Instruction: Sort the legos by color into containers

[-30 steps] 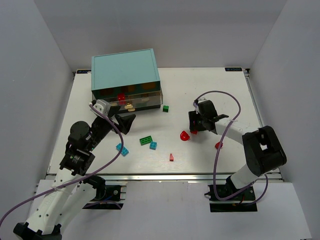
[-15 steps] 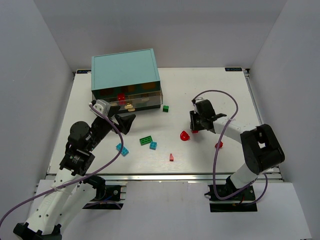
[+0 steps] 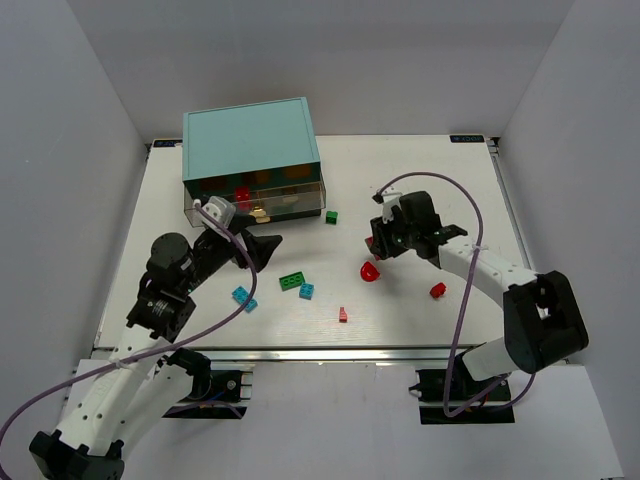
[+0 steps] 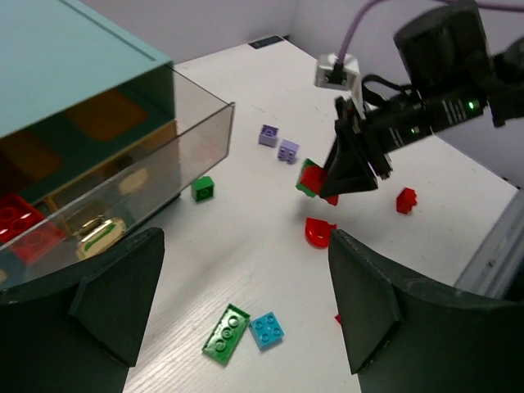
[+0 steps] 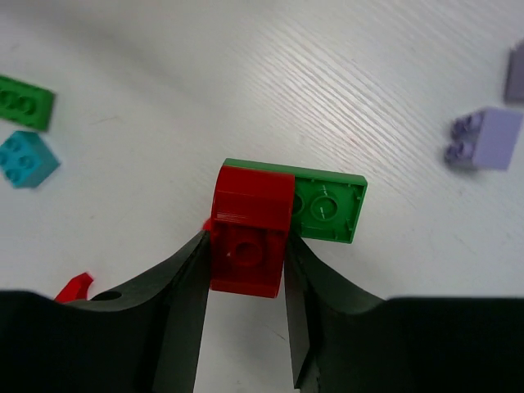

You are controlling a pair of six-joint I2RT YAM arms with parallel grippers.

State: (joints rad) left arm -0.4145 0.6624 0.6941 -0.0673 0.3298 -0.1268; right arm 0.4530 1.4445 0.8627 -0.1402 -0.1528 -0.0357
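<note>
The green plate at my right gripper is stuck to a red brick, so my left gripper should next go to the right in the top view, onto that plate.
My right gripper point(image 3: 378, 243) is shut on a red brick point(image 5: 248, 236) that has a green plate point(image 5: 329, 210) stuck to it, held above the table. The left wrist view shows it in the air point(image 4: 312, 178). My left gripper point(image 4: 246, 274) is open and empty above a green plate point(image 4: 227, 333) and a cyan brick point(image 4: 268, 329). The teal cabinet point(image 3: 250, 140) has one translucent drawer point(image 4: 168, 160) pulled out with a red brick point(image 4: 24, 225) inside. Two lavender bricks point(image 4: 268, 135) point(image 4: 287, 151) lie beyond the right gripper.
Loose on the table: a red curved piece point(image 3: 369, 271), a small red piece point(image 3: 437, 290), a tiny red piece point(image 3: 343, 315), a second cyan brick point(image 3: 244, 298) and a small dark green brick point(image 3: 331, 217) by the drawer.
My right gripper has risen and moved left and away from me with the red brick and green plate in it. My left gripper has shifted a little to the right.
</note>
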